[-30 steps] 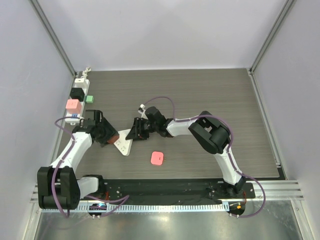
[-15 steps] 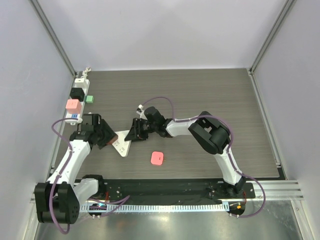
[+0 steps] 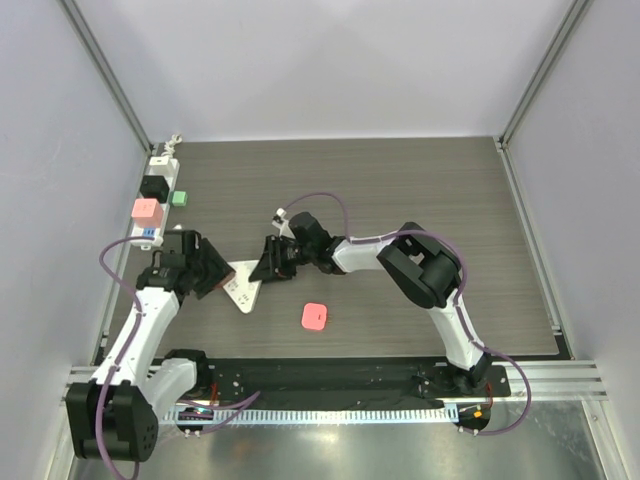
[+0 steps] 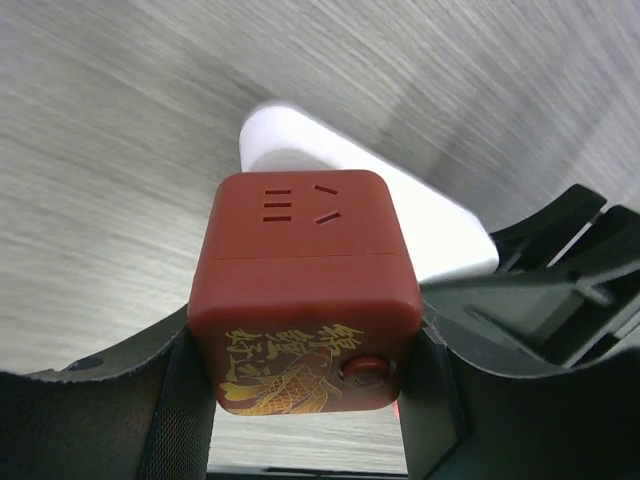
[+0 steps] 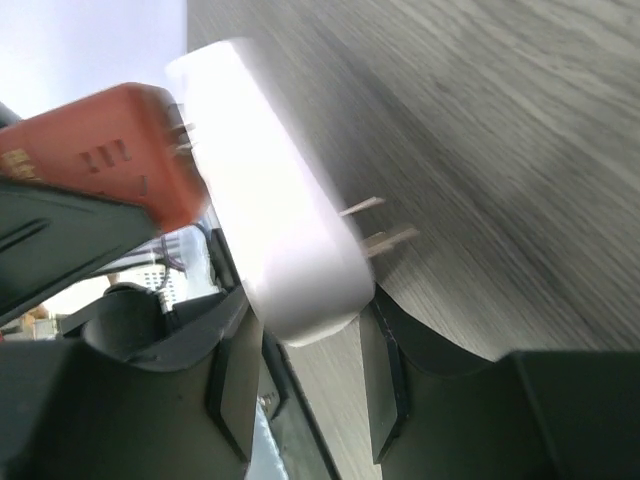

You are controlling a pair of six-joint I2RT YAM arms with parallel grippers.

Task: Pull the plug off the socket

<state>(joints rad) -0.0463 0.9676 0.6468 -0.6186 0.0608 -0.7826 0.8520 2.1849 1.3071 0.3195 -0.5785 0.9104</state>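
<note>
Next, my left gripper goes down and toward the right in the top view to release the dark red plug beside the loose pink cube, where the tabletop is bare.
A dark red cube plug (image 4: 305, 270) with a gold fish print sits between the jaws of my left gripper (image 4: 300, 380), which is shut on it. My right gripper (image 5: 310, 350) is shut on a flat white adapter (image 5: 270, 210) whose own two pins point toward the table. The red plug (image 5: 110, 150) meets the adapter's other face, and its metal pins show in a narrow gap; I cannot tell if their tips are still inside. From above, left gripper (image 3: 212, 278) and right gripper (image 3: 268, 268) face each other across the adapter (image 3: 243, 287). The socket (image 3: 163, 162), a long white strip, lies along the left edge.
A black cube (image 3: 155, 186) and a pink cube (image 3: 147, 212) sit on the strip, with a small green piece (image 3: 180, 198) beside it. Another pink cube (image 3: 314, 317) lies loose on the table near the front. Walls and metal posts close in the left, right and back.
My left gripper has shifted slightly left and toward me with the red plug, and the left elbow has swung. The right gripper and white adapter have also shifted slightly left.
</note>
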